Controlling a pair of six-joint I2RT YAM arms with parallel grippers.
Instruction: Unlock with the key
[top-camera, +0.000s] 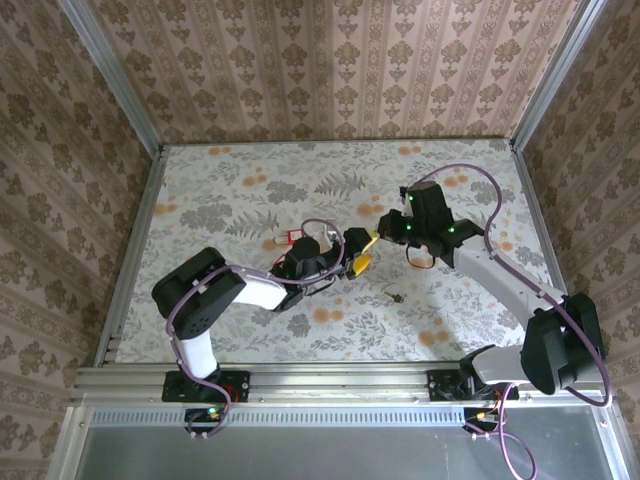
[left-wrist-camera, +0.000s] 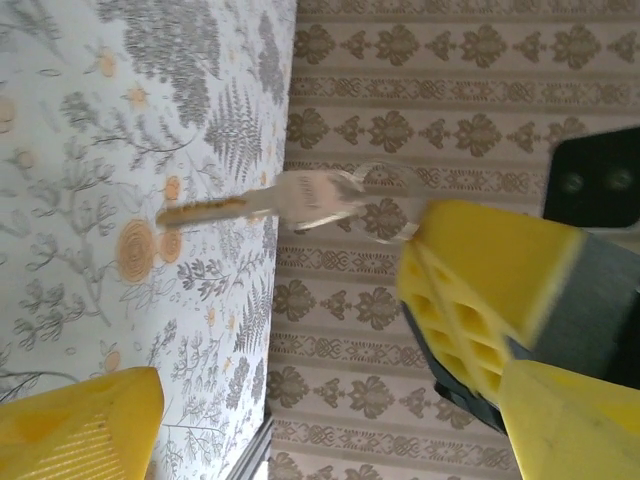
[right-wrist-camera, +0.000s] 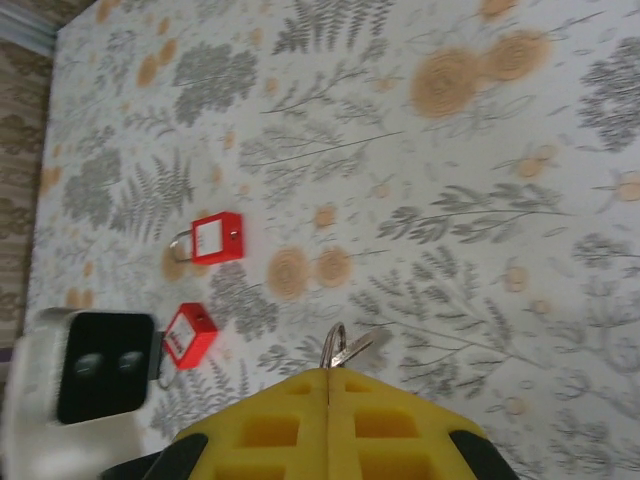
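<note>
The clear floral tabletop is below my right gripper. The gripper will move back slightly next and open its yellow fingers to let go of the key (right-wrist-camera: 352, 348).
My right gripper (right-wrist-camera: 328, 378) is shut on the key (right-wrist-camera: 352, 348), pinching it where its ring joins. The silver head and ring stick out past the yellow pads above the table. In the left wrist view that key (left-wrist-camera: 300, 197) points left, its brass blade in the air, held by the right gripper's yellow fingers (left-wrist-camera: 480, 290). My left gripper (left-wrist-camera: 330, 430) is open, one yellow pad (left-wrist-camera: 80, 425) at the lower left, and it holds nothing. Two red padlocks (right-wrist-camera: 215, 238) (right-wrist-camera: 188, 335) lie on the table, the nearer one beside the left wrist. From above, both grippers (top-camera: 357, 255) (top-camera: 380, 233) meet mid-table.
A second small key (top-camera: 393, 295) lies loose on the floral table just right of the left gripper. One red padlock (top-camera: 295, 237) shows beside the left forearm. Patterned walls close the table on three sides, with metal rails (top-camera: 135, 240) along the edges.
</note>
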